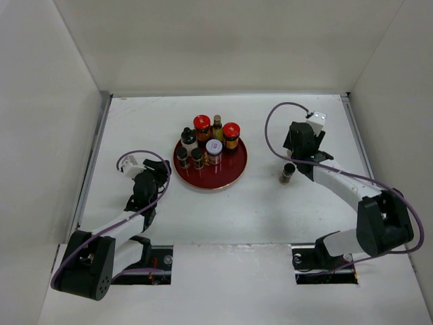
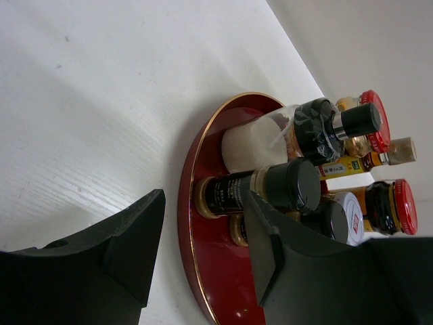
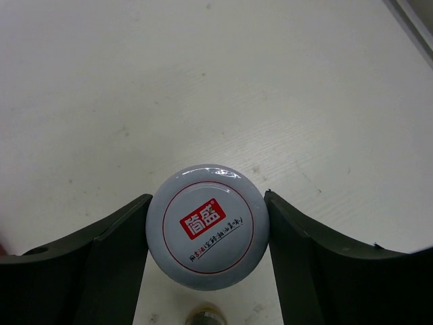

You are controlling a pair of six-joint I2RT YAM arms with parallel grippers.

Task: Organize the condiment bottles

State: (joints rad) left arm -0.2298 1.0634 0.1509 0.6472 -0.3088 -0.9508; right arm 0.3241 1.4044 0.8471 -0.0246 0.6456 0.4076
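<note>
My right gripper carries the silver-lidded jar's matching jar left in the top view next. It then releases it on the tray's bare bottom beside the silver-lidded jar.
Several condiment bottles stand on a round red tray (image 1: 223,177): two red-capped jars (image 1: 201,123) (image 1: 231,130), a slim amber bottle (image 1: 217,125), a white black-capped bottle (image 1: 189,139), two black-capped spice jars (image 1: 183,157) (image 1: 197,157) and a silver-lidded jar (image 1: 214,150). My left gripper (image 1: 159,172) (image 2: 203,264) is open and empty, its jaws straddling the tray's left rim (image 2: 216,271) near a spice jar (image 2: 257,189). My right gripper (image 1: 300,150) (image 3: 206,271) is shut on another silver-lidded jar (image 3: 207,227), seen from above. A small dark-capped jar (image 1: 288,173) stands on the table beside it.
White walls close in the table (image 1: 270,217) on the left, back and right. The tray sits mid-table between the two arms. A small jar top (image 3: 206,315) shows at the bottom edge of the right wrist view.
</note>
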